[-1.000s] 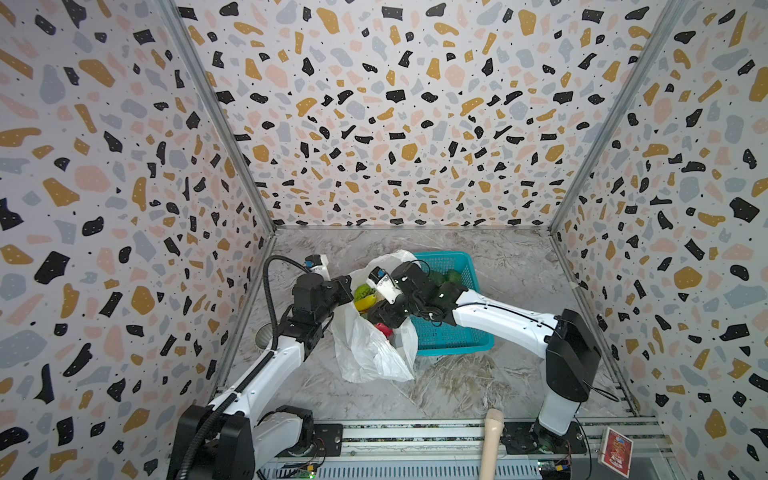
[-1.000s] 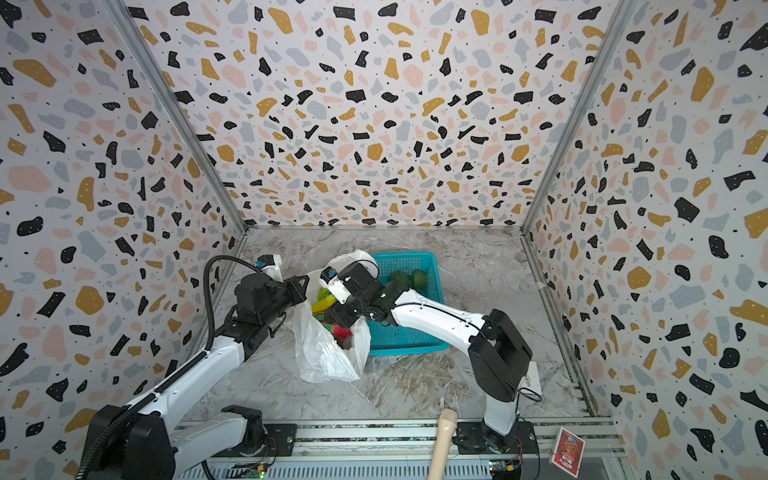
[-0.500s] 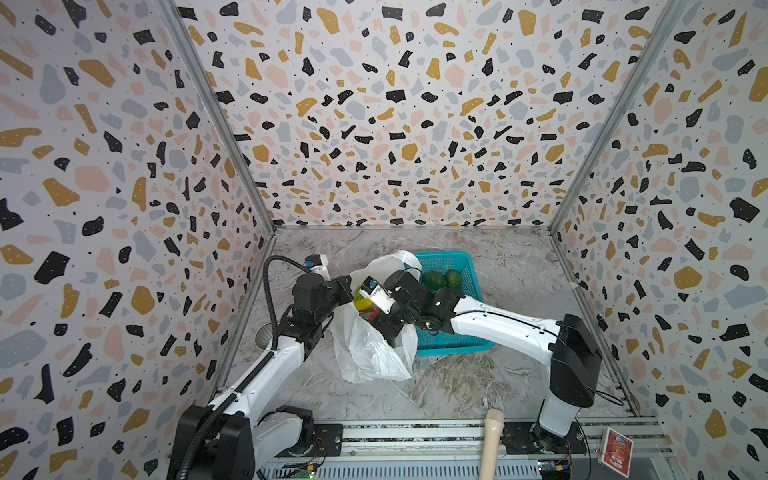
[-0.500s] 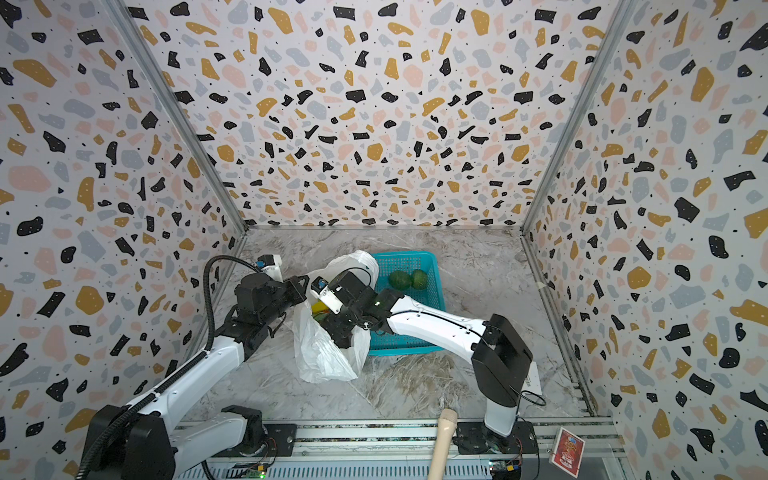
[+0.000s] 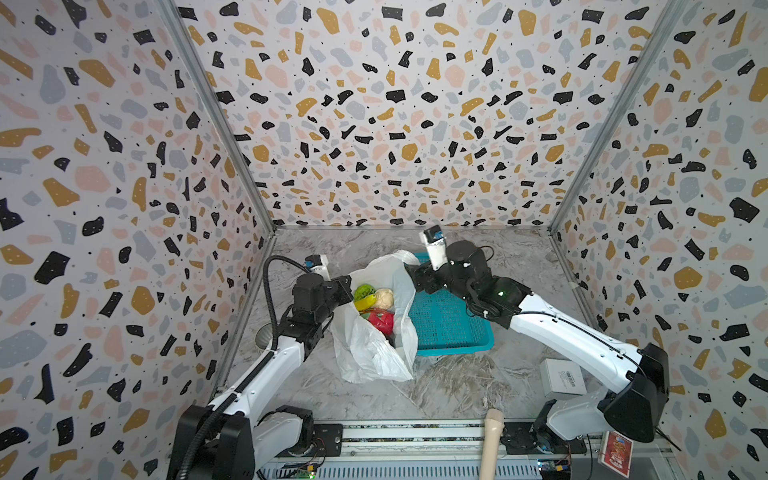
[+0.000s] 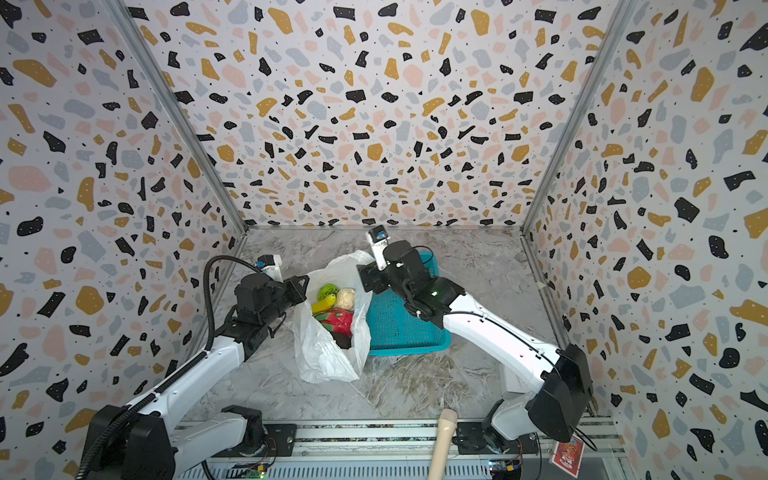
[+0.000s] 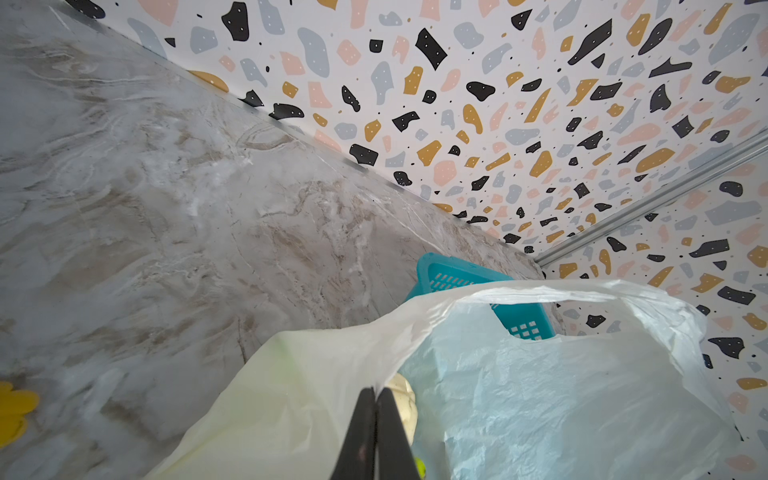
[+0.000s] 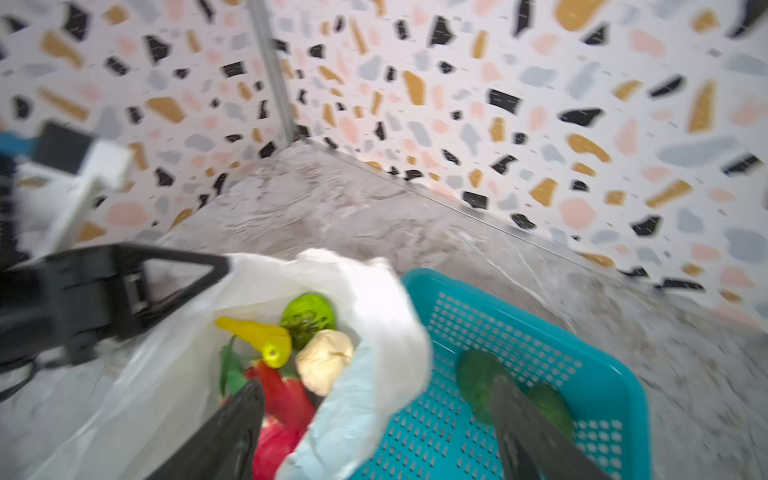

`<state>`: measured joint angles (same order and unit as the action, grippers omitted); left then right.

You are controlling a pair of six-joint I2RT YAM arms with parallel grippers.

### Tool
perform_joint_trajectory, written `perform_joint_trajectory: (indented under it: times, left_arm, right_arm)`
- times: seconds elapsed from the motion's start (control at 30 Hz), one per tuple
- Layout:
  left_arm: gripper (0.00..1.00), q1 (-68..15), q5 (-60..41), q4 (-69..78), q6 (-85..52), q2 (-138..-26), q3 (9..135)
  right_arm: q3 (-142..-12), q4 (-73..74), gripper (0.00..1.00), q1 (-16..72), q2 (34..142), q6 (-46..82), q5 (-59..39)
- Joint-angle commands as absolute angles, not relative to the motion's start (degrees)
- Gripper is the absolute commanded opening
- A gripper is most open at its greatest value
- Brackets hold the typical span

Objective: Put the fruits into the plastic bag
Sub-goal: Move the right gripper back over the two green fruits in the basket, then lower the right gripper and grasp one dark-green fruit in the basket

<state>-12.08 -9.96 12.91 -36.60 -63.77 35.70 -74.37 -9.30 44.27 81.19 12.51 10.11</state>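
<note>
My empty right gripper tilts its fingers down, descends and closes next, since the dark green fruit nearer the bag (image 8: 482, 381) lies below, still in the teal basket (image 8: 519, 316).
The plastic bag (image 5: 374, 345) stands open on the table, and my left gripper (image 5: 347, 289) is shut on its near rim (image 7: 376, 390). Inside lie a bumpy light-green fruit (image 5: 364, 291), a yellow banana (image 5: 365, 304), a beige lumpy piece (image 5: 384, 297) and a red fruit (image 5: 383, 322). A blackish one (image 6: 343, 340) shows below the red. My right gripper (image 5: 413, 279) hangs open over the bag's far rim and the basket's corner, holding nothing (image 8: 374, 384). Two dark green fruits (image 8: 478, 374) lie in the teal basket (image 8: 519, 316); my right arm hides them in both top views.
The teal basket (image 5: 449, 328) touches the bag's right side. A white box (image 5: 561, 378) sits by my right arm's base. A wooden handle (image 5: 492, 440) sticks up at the front edge. A metal can (image 5: 264, 334) stands by the left wall.
My right gripper opened wider at the bag's mouth, then pulled up and back toward the basket. The left gripper kept its hold on the bag.
</note>
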Motion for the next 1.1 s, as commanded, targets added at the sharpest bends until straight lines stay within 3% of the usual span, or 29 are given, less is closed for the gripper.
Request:
perform_joint_trajectory:
  times: [0.0, 0.2, 0.6, 1.07]
  left_arm:
    - [0.0, -12.4, -9.8, 15.3, -36.2, -63.3, 35.2]
    - [0.0, -12.3, -9.9, 15.3, -36.1, -63.1, 35.2]
    - [0.0, -12.4, -10.2, 14.9, -36.1, -63.5, 35.6]
    - [0.0, -12.4, -10.3, 14.9, -35.9, -63.8, 35.6]
  right_arm:
    - [-72.2, -7.9, 0.84, 37.5, 80.7, 23.4, 6.9]
    - [-75.2, -11.1, 0.84, 30.4, 92.0, 25.3, -0.5]
    - [-88.7, -17.4, 0.81, 28.6, 113.2, 19.1, -4.7]
    - [-88.6, -21.5, 0.78, 29.4, 119.9, 17.0, -5.4]
